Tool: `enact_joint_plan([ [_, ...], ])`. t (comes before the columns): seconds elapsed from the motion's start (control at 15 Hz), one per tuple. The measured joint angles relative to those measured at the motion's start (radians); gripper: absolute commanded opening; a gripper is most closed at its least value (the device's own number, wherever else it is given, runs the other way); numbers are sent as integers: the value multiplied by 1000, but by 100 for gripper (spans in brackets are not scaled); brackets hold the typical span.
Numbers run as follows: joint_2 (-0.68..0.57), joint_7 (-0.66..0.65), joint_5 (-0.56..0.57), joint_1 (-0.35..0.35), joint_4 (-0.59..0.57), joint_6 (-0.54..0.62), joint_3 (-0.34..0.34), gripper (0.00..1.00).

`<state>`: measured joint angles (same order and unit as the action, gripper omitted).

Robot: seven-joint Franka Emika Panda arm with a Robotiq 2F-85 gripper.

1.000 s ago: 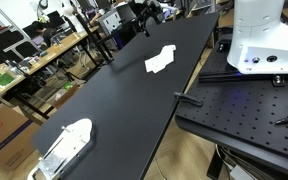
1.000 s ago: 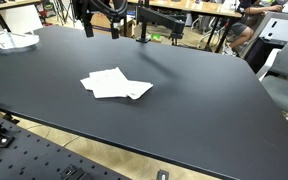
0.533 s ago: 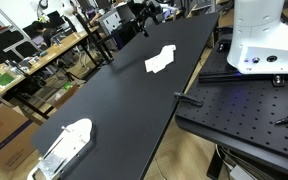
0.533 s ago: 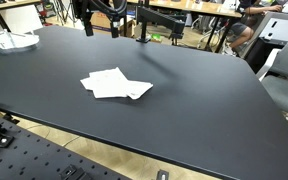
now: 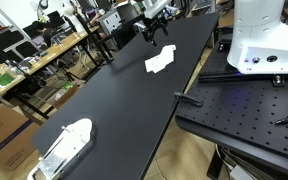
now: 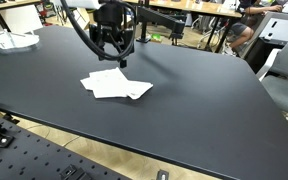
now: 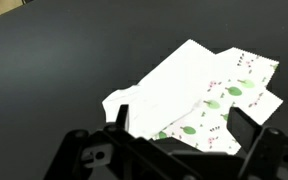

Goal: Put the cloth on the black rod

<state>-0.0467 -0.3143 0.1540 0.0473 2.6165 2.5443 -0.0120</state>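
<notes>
My gripper's spread fingers are still above the cloth (image 6: 118,83) (image 7: 186,126), with part of its plain white patch in view between them. So I should lower my gripper onto the cloth next.
A white cloth with small green prints lies flat on the black table in both exterior views (image 5: 159,61) (image 6: 114,84). It fills only part of the wrist view (image 7: 189,90). My gripper (image 6: 113,58) hangs open just above the cloth's far edge, also seen in an exterior view (image 5: 152,36). In the wrist view the gripper (image 7: 184,125) has its two dark fingers spread over the cloth, with nothing between them. The black rod (image 6: 167,18) runs level on a stand at the table's far edge, behind the gripper.
A white object lies at one end of the table (image 5: 64,145) (image 6: 8,41). A perforated black plate (image 5: 246,108) carrying the white robot base (image 5: 257,35) stands beside the table. Cluttered benches and chairs (image 6: 282,72) surround it.
My gripper has come down and in from the far end of the table to a spot over the cloth. The cloth has not moved.
</notes>
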Motion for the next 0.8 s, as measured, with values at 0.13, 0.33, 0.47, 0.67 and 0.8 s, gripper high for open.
enact_joint_plan([
  [0.13, -59, -36, -15, 5, 10, 99, -27, 100],
  [0.33, -142, -74, -104, 5, 12, 232, -51, 100],
  [0.47, -189, -78, -187, 2, 11, 291, -52, 100],
  [0.67, -247, -78, -289, -7, 10, 332, -50, 96],
  [0.8, -278, -77, -335, -12, 10, 340, -48, 71],
])
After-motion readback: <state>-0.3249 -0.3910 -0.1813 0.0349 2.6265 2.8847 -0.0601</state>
